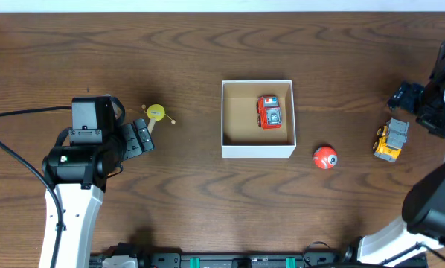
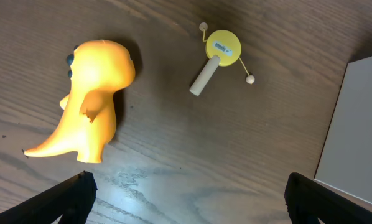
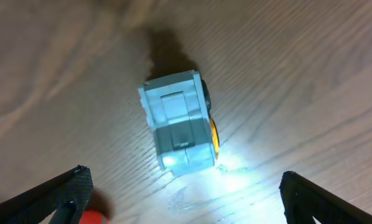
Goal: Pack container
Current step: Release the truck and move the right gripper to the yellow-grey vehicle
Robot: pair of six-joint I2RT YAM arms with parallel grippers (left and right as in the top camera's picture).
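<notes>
The truck's grey bed point(image 1: 397, 129) point(image 3: 176, 115) is still below the open fingers of my right gripper, so my right gripper should move down and to the left in the overhead view onto it.
The container point(image 1: 257, 151), a white square box with a brown inside, stands mid-table with a red toy car point(image 1: 269, 112) in it. Its white wall point(image 2: 357, 124) shows at the right of the left wrist view. My left gripper point(image 1: 137, 138) point(image 2: 189, 199) is open over bare wood, left of the box. Ahead of it lie an orange dinosaur point(image 2: 93, 99) and a yellow rattle drum point(image 1: 156, 113) point(image 2: 220, 53). My right gripper point(image 1: 416, 108) point(image 3: 183, 199) is open above the table. A grey and yellow truck point(image 1: 391, 139) point(image 3: 180, 121) sits just ahead of its jaws, apart from them.
A red ball point(image 1: 325, 157) point(image 3: 89, 218) rests between the box and the truck, near the right gripper's left finger. The dinosaur is hidden under the left arm in the overhead view. A black cable point(image 1: 14, 149) runs along the left side.
</notes>
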